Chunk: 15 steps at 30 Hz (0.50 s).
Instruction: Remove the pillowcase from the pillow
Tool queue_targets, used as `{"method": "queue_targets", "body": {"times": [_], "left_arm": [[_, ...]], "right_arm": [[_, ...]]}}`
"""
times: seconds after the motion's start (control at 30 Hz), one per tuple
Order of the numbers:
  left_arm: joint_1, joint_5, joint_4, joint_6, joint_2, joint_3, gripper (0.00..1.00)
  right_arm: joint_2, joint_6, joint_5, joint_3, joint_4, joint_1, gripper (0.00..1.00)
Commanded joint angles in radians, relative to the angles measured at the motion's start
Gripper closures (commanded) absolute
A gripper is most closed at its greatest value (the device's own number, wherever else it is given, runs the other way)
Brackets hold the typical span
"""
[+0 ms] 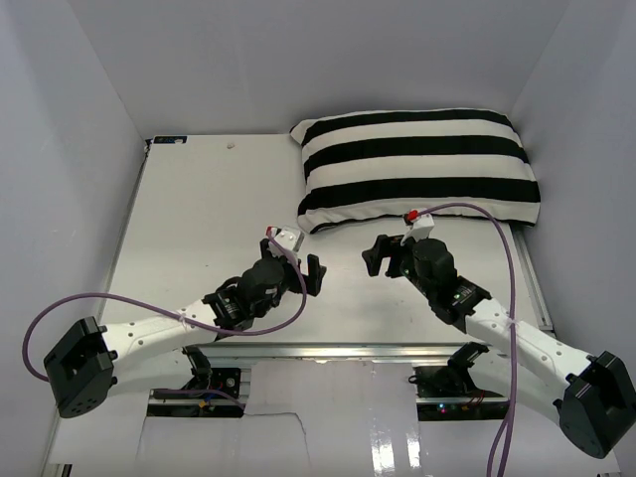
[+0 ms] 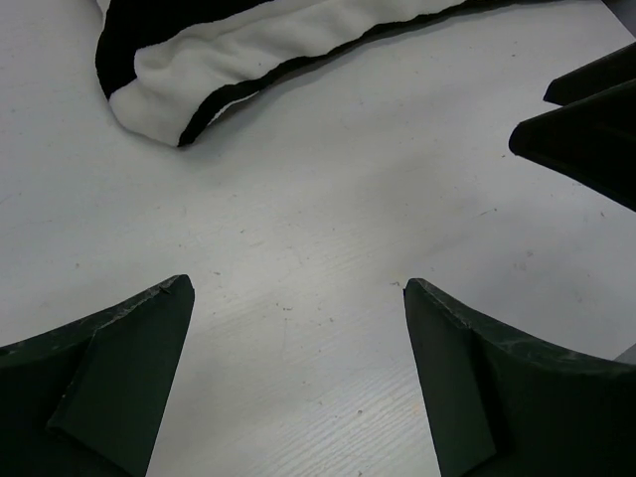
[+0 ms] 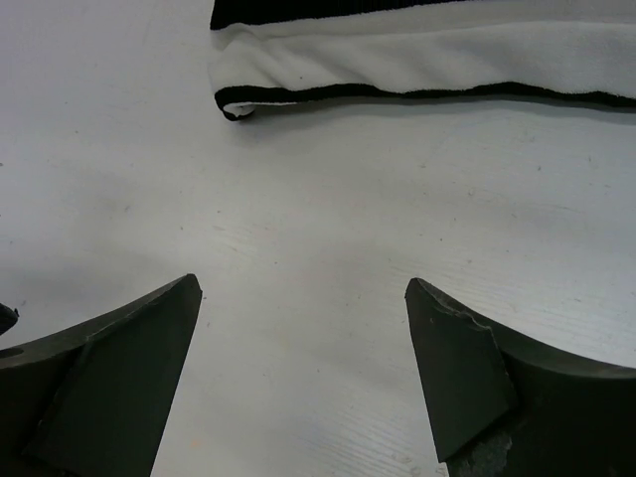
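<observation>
I should move my left gripper outward next until its open fingers are on both sides of the pillowcase's nearest white corner (image 1: 310,222) (image 2: 157,111), and then close it.
The black-and-white striped pillowcase (image 1: 417,164) lies at the back right of the table, plump and filled. The pillow is hidden inside it. My left gripper (image 1: 291,260) is open and empty, raised well above the bare table, a short way in front of the pillowcase's near left corner (image 2: 199,60). My right gripper (image 1: 391,253) is open and empty, just in front of the pillowcase's near edge (image 3: 417,50). In the wrist views, the left gripper (image 2: 298,288) and the right gripper (image 3: 303,288) have only table between the fingers. The right gripper's fingers (image 2: 586,129) show at the right of the left wrist view.
The white table (image 1: 199,229) is closed in by grey walls at the left, back and right. The pillowcase touches the right wall. A metal rail (image 1: 338,350) runs along the near edge by the arm bases. Purple cables (image 1: 497,238) loop off both arms.
</observation>
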Motion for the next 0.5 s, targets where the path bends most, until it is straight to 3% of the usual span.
{"method": "queue_targets", "body": {"times": [0.0,0.07,0.3,0.47], "left_arm": [[-0.004,0.013,0.023,0.007,-0.018,-0.015,0.02],[0.0,-0.042,0.035,-0.015,0.007,-0.009,0.02],[0.137,-0.03,-0.158,-0.089,0.24,0.308,0.02],[0.28,0.143,-0.094,-0.101,0.43,0.388,0.02]], "right_arm": [[-0.025,0.017,0.024,0.016,0.043,0.004,0.1],[-0.03,0.027,0.05,0.017,0.038,0.004,0.1],[-0.12,0.037,0.112,-0.001,-0.003,0.003,0.1],[-0.223,0.013,0.086,-0.069,0.063,0.003,0.1]]}}
